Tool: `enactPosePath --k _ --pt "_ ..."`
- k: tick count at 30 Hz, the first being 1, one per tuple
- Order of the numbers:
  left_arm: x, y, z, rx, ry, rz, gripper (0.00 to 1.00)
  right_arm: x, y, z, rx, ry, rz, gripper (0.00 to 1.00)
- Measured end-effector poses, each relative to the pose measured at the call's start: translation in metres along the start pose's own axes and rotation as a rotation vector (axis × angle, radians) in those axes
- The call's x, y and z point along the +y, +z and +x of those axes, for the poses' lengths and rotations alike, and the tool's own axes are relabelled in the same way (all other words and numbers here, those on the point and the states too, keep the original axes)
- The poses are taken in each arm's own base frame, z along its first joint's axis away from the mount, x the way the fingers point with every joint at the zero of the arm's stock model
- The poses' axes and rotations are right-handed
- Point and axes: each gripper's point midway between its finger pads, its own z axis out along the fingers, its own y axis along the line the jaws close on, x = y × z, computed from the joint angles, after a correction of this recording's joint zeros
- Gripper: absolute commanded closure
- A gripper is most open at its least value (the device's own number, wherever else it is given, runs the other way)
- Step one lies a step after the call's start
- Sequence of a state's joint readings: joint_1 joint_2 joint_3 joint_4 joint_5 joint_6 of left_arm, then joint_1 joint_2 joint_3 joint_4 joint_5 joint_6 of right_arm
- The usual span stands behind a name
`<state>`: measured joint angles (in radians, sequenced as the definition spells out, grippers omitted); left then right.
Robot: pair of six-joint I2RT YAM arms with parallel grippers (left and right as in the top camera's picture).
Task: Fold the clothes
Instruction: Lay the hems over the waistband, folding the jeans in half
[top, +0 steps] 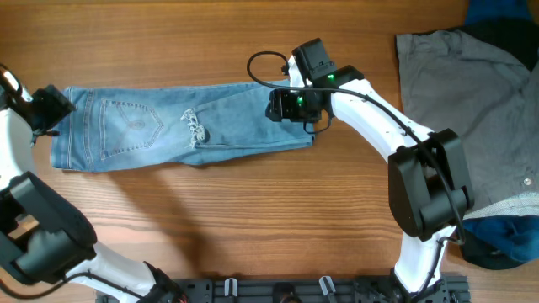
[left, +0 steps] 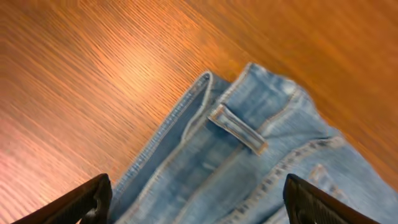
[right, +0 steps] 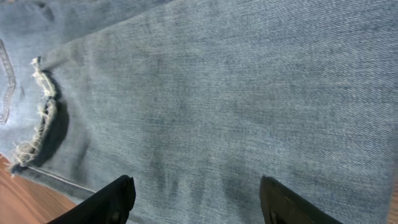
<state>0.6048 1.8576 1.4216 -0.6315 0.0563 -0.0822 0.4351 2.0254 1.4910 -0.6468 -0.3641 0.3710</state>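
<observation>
The edge of the jeans' waistband beside the belt loop (left: 239, 129) is below my open fingers, with bare table along it. My left gripper will lower straight onto that edge next.
The light blue jeans (top: 177, 126) lie folded lengthwise on the table, waistband to the left, a frayed white hem end near the middle. My left gripper (top: 52, 109) is open over the waistband corner; its wrist view shows the belt loop (left: 239, 129) and the denim between its fingers (left: 198, 205). My right gripper (top: 278, 105) is open over the right end of the jeans; its wrist view shows plain denim (right: 236, 106) between the fingers (right: 199, 202) and the frayed hem (right: 40, 118) at left.
A grey buttoned garment (top: 472, 109) lies at the right, with dark blue cloth (top: 497, 240) under its lower edge and at the top right corner. The wooden table (top: 253, 219) shows in front of the jeans.
</observation>
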Motion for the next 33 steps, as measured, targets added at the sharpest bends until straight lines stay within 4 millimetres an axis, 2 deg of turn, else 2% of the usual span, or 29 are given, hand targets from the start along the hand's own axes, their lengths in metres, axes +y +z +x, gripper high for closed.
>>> enactPosePath --k 4,7,9,11,13,20,21,22,23,24,27,33 --pt "0.009 0.032 0.018 0.083 0.060 -0.001 0.21 -0.001 0.000 0.000 -0.002 -0.010 0.007 0.30" --pt "0.017 0.065 0.044 0.179 0.092 0.006 0.20 -0.002 0.000 0.001 0.001 -0.009 0.008 0.30" --pt "0.020 0.080 0.056 0.222 0.102 0.017 0.21 -0.002 0.000 0.001 0.001 -0.009 0.011 0.30" --pt "0.017 0.082 0.052 0.219 0.101 0.050 0.22 -0.003 0.000 0.001 0.002 -0.011 0.016 0.30" --pt "0.018 0.084 0.050 0.220 0.100 0.066 0.27 -0.004 0.000 0.001 0.001 -0.011 0.019 0.30" --pt "0.016 0.090 0.046 0.216 0.109 0.096 0.55 -0.005 0.000 0.003 0.010 -0.010 0.024 0.29" --pt "0.016 0.090 0.046 0.216 0.108 0.102 0.63 -0.005 0.000 0.003 0.010 -0.011 0.024 0.29" --pt "0.014 0.090 0.047 0.216 0.111 0.110 0.75 -0.005 0.000 0.003 0.009 -0.011 0.026 0.29" --pt "0.013 0.090 0.047 0.217 0.111 0.116 0.93 -0.005 0.000 0.003 0.009 -0.011 0.026 0.29" --pt "0.012 0.091 0.048 0.220 0.104 0.126 0.96 -0.005 0.000 0.003 0.010 -0.011 0.027 0.29" --pt "0.005 0.091 0.049 0.225 0.098 0.164 0.96 -0.008 0.000 0.003 0.008 -0.010 0.041 0.29" --pt "0.007 0.089 0.049 0.227 0.073 0.126 0.96 -0.014 -0.001 0.004 0.009 -0.006 0.074 0.30"
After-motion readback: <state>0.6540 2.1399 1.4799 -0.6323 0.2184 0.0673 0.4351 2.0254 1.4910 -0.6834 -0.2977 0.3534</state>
